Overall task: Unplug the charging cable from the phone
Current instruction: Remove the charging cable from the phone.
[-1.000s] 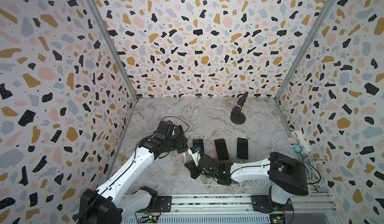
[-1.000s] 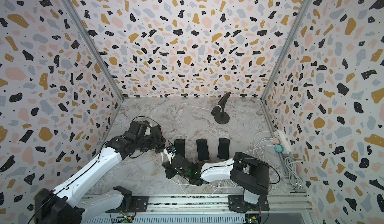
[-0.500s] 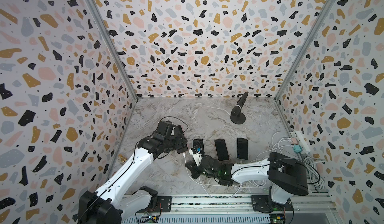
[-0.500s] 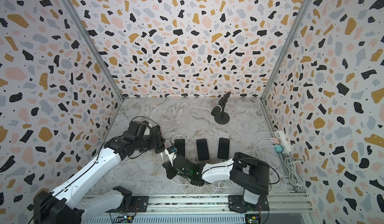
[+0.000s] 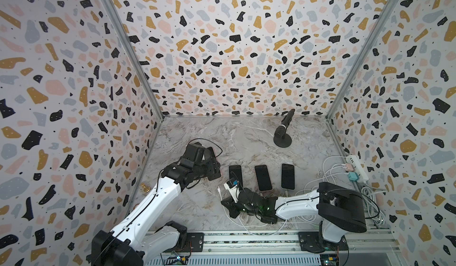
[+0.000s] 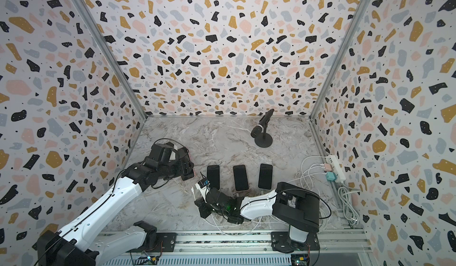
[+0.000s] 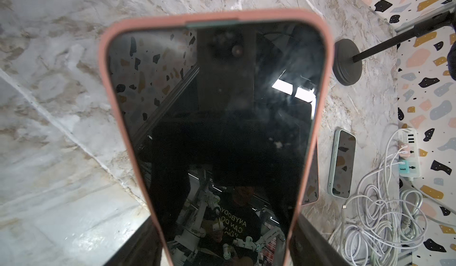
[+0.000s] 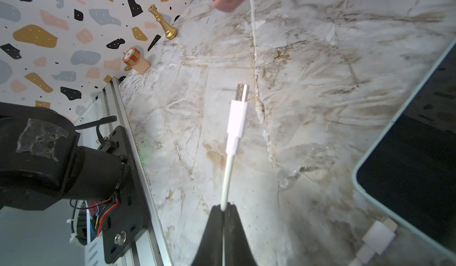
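The left gripper lowers the phone onto the bare marble (image 5: 210,184) beside the phone row below it next and releases, since the phone's cable is already out.
A phone (image 7: 217,129) with a dark screen and a pink case is lifted off the marble, with my left gripper (image 7: 224,242) shut on its sides; a top view shows them at the left of the floor (image 5: 212,172). The phone's pink end (image 8: 228,1) shows in the right wrist view with no cable in it. My right gripper (image 8: 224,206) is shut on the white charging cable (image 8: 237,119), whose bare metal plug sticks out free above the marble. In a top view this gripper (image 5: 225,201) lies low, in front of the phones.
Three more phones (image 5: 263,177) lie in a row on the marble floor. A headphone stand (image 5: 283,134) with black headphones on it is behind them. A power strip (image 5: 355,167) and loose white cable loops (image 7: 375,218) are at the right wall. A gold chess piece (image 8: 162,22) and a wooden block (image 8: 134,59) stand by the left wall.
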{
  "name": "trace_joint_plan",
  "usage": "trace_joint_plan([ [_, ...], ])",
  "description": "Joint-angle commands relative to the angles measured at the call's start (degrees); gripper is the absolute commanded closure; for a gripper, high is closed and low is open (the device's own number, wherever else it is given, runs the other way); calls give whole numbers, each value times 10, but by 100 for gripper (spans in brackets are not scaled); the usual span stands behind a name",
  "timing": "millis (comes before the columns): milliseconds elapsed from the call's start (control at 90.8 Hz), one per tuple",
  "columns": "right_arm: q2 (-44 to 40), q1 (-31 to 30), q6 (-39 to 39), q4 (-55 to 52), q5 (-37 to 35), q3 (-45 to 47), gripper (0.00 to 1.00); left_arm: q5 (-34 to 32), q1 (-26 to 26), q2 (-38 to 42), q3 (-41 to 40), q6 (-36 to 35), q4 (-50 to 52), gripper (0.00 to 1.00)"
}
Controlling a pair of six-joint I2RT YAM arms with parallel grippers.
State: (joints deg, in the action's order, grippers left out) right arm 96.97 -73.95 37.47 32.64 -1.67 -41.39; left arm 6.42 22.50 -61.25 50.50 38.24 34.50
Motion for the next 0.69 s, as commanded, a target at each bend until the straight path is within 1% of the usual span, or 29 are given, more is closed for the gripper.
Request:
trace_joint_plan([
  [0, 17, -1, -10, -22, 7, -15, 100, -20, -4, 9, 25, -13, -24, 100],
  [187, 60, -2, -6, -26, 33, -53, 100, -54, -4, -2, 42, -27, 3, 100],
  [275, 74, -2, -1, -29, 40, -63, 100, -64, -4, -11, 40, -23, 10, 100],
  [297, 76, -2, -1, -31, 41, -65, 95, -64, -4, -14, 40, -20, 11, 100],
  [352, 75, -2, -3, -37, 39, -66, 73, -63, -4, -29, 39, -13, 14, 99],
  [374, 72, -2, -3, -37, 36, -63, 67, -62, -4, -36, 41, -12, 17, 98],
  [418, 61, -1, -4, -36, 28, -58, 59, -58, -4, -53, 45, -12, 23, 97],
  [517, 30, 4, -4, -33, 11, -33, 52, -59, -4, -101, 63, -13, 47, 96],
  [540, 23, 6, -3, -32, 8, -26, 48, -58, -4, -113, 67, -16, 51, 96],
  [595, 4, 11, 1, -33, -4, -10, 26, -57, -4, -142, 82, -22, 61, 96],
  [639, -14, 16, 6, -47, -22, -1, 11, -61, -4, -167, 93, -27, 68, 96],
  [661, -23, 19, 8, -54, -30, 3, 8, -64, -4, -179, 99, -30, 73, 96],
  [683, -37, 21, 9, -63, -38, 9, 6, -68, -4, -193, 104, -32, 77, 96],
])
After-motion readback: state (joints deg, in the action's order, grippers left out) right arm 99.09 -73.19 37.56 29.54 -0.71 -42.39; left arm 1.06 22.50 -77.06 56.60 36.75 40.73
